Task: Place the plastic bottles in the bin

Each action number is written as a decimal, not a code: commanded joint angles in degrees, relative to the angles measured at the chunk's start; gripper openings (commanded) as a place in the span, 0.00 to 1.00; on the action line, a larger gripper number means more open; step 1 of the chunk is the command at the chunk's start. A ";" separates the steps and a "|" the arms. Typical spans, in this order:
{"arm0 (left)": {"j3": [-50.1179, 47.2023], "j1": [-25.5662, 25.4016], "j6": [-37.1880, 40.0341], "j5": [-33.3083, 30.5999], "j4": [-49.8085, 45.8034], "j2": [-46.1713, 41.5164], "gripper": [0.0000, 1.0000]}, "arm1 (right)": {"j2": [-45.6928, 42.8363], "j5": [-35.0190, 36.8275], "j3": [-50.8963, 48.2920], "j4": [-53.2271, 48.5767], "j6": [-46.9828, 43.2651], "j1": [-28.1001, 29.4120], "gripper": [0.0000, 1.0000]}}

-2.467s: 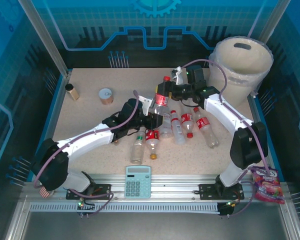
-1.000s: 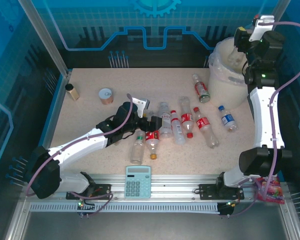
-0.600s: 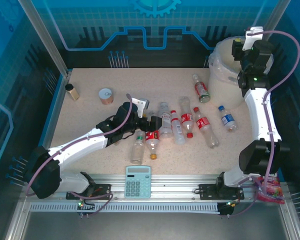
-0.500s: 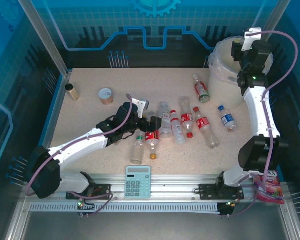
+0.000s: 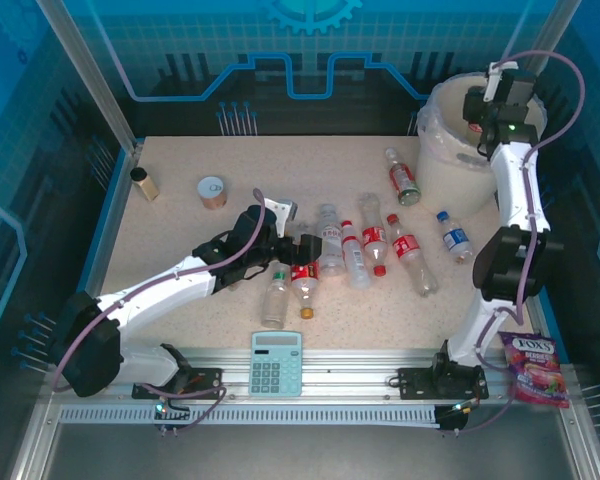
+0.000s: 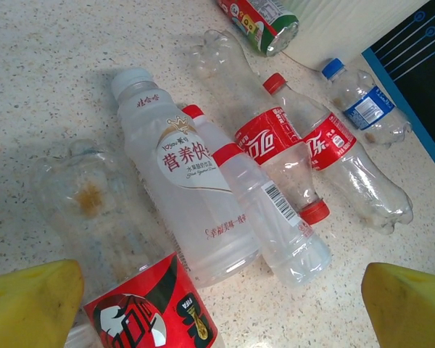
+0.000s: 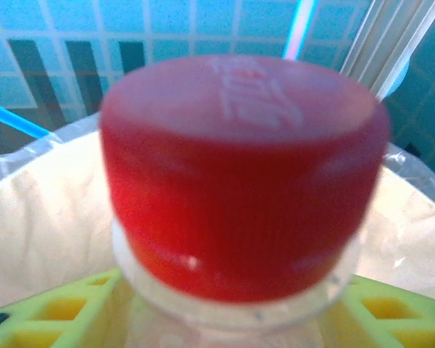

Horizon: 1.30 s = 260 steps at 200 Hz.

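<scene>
My right gripper will go straight down inside the lined inner wall (image 7: pixel 47 210) and let go of the bottle there, because the red-capped bottle (image 7: pixel 239 174) is already over the bin's opening.
The cream-white bin (image 5: pixel 448 160) stands at the far right corner, and its lined inner wall (image 7: pixel 29 217) is visible in the right wrist view. My right gripper (image 5: pixel 476 108) hangs over the bin's opening, shut on a red-capped bottle (image 7: pixel 239 174) between green-yellow fingers (image 7: pixel 43 312). My left gripper (image 5: pixel 305 250) is open and low over the heap mid-table, its yellow fingertips (image 6: pixel 32 297) wide apart. A red-and-black-labelled bottle (image 6: pixel 148 312) lies by the left fingertip. Clear bottles (image 6: pixel 181 196), two cola bottles (image 6: pixel 275 145), a blue-labelled one (image 5: pixel 450 236) and a green one (image 5: pixel 402 177) lie on the table.
A small brown jar (image 5: pixel 145 184) and a round tin can (image 5: pixel 212 191) stand at the far left. A calculator (image 5: pixel 277 363) lies at the near edge. A sweets bag (image 5: pixel 528 368) lies beyond the table's right front corner.
The right arm carried a red-capped bottle from mid-table up to the bin and is now lowering it into the opening. The left arm has barely moved.
</scene>
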 commanded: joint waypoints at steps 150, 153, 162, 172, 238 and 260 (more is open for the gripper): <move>-1.79 0.54 -2.77 -2.47 -2.66 -0.95 0.99 | 21.39 -4.44 18.93 -21.81 3.33 -2.34 0.62; -1.81 0.51 -2.85 -2.47 -2.61 -0.95 0.99 | 21.40 -4.45 18.87 -21.82 3.28 -2.31 0.63; -1.78 0.57 -2.81 -2.55 -2.66 -0.95 0.99 | 21.50 -4.40 18.77 -21.91 3.29 -2.29 0.67; -1.80 0.52 -2.80 -2.54 -2.70 -1.04 0.99 | 21.41 -4.37 18.76 -21.88 3.28 -2.33 0.72; -1.37 0.73 -2.59 -2.66 -3.03 -0.87 0.99 | 18.77 -4.04 21.16 -22.87 2.72 -2.61 0.99; -0.74 0.92 -2.00 -2.81 -3.90 -0.77 0.99 | 16.55 -4.23 21.61 -23.07 2.59 -2.69 1.00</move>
